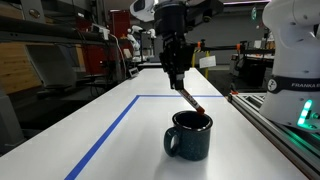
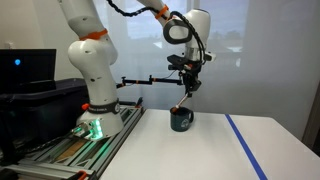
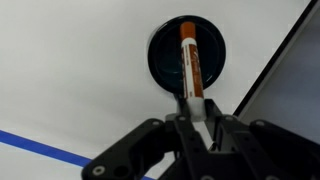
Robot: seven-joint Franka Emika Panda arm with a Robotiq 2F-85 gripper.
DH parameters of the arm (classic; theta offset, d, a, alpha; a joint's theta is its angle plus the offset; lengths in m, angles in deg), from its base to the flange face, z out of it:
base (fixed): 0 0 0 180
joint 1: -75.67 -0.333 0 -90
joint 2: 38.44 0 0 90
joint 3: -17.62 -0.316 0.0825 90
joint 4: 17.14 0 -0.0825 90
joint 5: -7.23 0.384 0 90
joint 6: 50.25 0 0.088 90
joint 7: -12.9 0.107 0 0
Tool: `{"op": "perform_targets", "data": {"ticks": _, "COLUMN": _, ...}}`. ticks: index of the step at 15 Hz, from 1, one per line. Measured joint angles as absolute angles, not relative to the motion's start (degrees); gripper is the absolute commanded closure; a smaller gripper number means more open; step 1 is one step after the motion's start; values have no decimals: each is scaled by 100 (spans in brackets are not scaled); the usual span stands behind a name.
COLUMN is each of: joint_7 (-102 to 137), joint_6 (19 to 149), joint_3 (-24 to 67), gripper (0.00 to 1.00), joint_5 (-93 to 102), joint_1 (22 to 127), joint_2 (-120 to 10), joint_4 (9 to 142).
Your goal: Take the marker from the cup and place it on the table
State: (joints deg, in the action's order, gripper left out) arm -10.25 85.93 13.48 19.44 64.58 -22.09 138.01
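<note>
The bare tabletop lies below, to the left in the wrist view and past the cup's rim, so my gripper will go there next and down to release the marker (image 1: 188, 99).
The dark speckled cup (image 1: 190, 136) stands on the white table (image 1: 110, 130) and also shows in an exterior view (image 2: 181, 120) and in the wrist view (image 3: 165, 55). The marker (image 1: 188, 99) slants up out of the cup, its reddish end at the rim. In the wrist view the marker (image 3: 188, 60) points down into the cup. My gripper (image 1: 174, 80) is above the cup and shut on the marker's upper end; it also shows in an exterior view (image 2: 189, 85) and in the wrist view (image 3: 194, 112).
Blue tape lines (image 1: 105, 135) cross the table. A metal rail frame (image 1: 275, 125) runs along the table's edge beside the robot base (image 2: 95, 110). Shelves and lab equipment stand behind the table.
</note>
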Motion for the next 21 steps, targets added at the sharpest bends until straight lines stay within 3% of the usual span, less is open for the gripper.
{"op": "perform_targets", "data": {"ticks": 9, "joint_7": -7, "joint_6": 8084, "joint_3": 1827, "gripper": 95, "joint_5": 1521, "joint_1": 7228, "joint_2": -1844, "joint_4": 13862}}
{"op": "perform_targets", "data": {"ticks": 21, "joint_7": 645, "joint_6": 9372, "joint_3": 1920, "gripper": 95, "joint_5": 1325, "joint_1": 7505, "joint_2": -3850, "joint_4": 13756}}
